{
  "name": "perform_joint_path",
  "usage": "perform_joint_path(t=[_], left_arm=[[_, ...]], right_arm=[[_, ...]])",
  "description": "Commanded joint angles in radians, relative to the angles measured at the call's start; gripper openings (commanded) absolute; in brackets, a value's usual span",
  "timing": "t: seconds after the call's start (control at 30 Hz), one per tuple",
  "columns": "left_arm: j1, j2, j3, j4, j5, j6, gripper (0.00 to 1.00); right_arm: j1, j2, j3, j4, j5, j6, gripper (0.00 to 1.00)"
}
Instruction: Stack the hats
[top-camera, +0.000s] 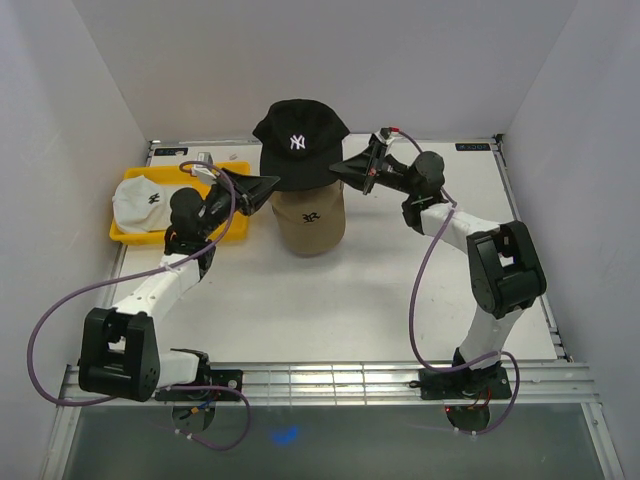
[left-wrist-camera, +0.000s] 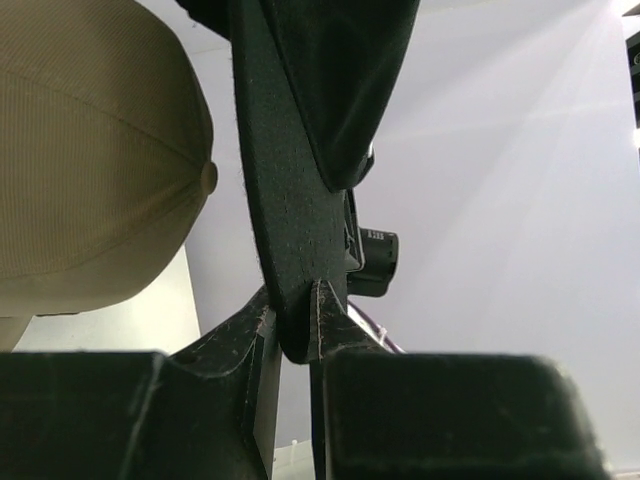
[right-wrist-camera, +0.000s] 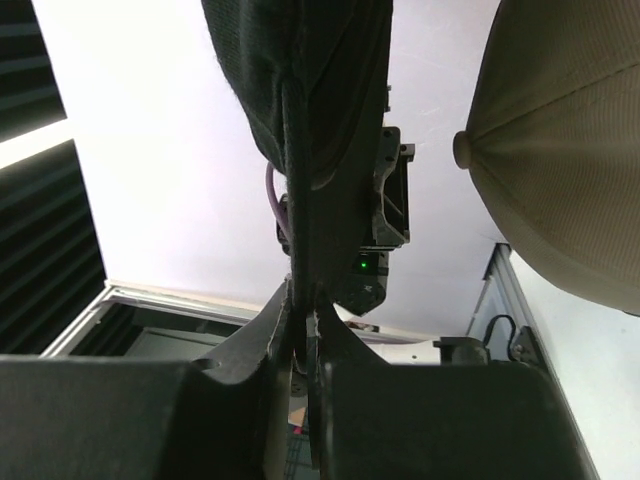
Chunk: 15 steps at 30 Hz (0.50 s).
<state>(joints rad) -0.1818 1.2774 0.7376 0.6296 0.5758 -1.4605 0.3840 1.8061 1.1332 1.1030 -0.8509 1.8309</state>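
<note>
The black cap's edge goes down and back over the tan cap's brim (top-camera: 312, 241) next, and my right gripper releases it. That brim lies below and back from it.
A black cap (top-camera: 298, 141) with a white logo hangs in the air above a tan cap (top-camera: 310, 219) standing at the table's middle back. My left gripper (top-camera: 268, 183) is shut on the black cap's left edge, seen in the left wrist view (left-wrist-camera: 295, 330) with the tan cap (left-wrist-camera: 90, 150) beside it. My right gripper (top-camera: 343, 165) is shut on the cap's right edge, seen in the right wrist view (right-wrist-camera: 300, 305) next to the tan cap (right-wrist-camera: 570, 140). A white cap (top-camera: 140, 200) lies in the yellow tray (top-camera: 128, 235) at left. No pink cap shows.
The yellow tray sits at the back left by the left wall. White walls close in the table on three sides. A metal rail (top-camera: 330, 380) runs along the near edge by the arm bases.
</note>
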Motion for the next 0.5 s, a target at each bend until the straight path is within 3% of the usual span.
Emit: perform_joint_path(t=[0.0, 0.47], left_arm=[[-0.054, -0.036, -0.037, -0.033, 0.044, 0.1, 0.0], [-0.059, -0.03, -0.109, -0.041, 0.045, 0.129, 0.0]], right_arm=[[0.036, -0.077, 0.007, -0.107, -0.119, -0.148, 0.08], [0.036, -0.05, -0.021, -0.348, -0.145, -0.373, 0.08]])
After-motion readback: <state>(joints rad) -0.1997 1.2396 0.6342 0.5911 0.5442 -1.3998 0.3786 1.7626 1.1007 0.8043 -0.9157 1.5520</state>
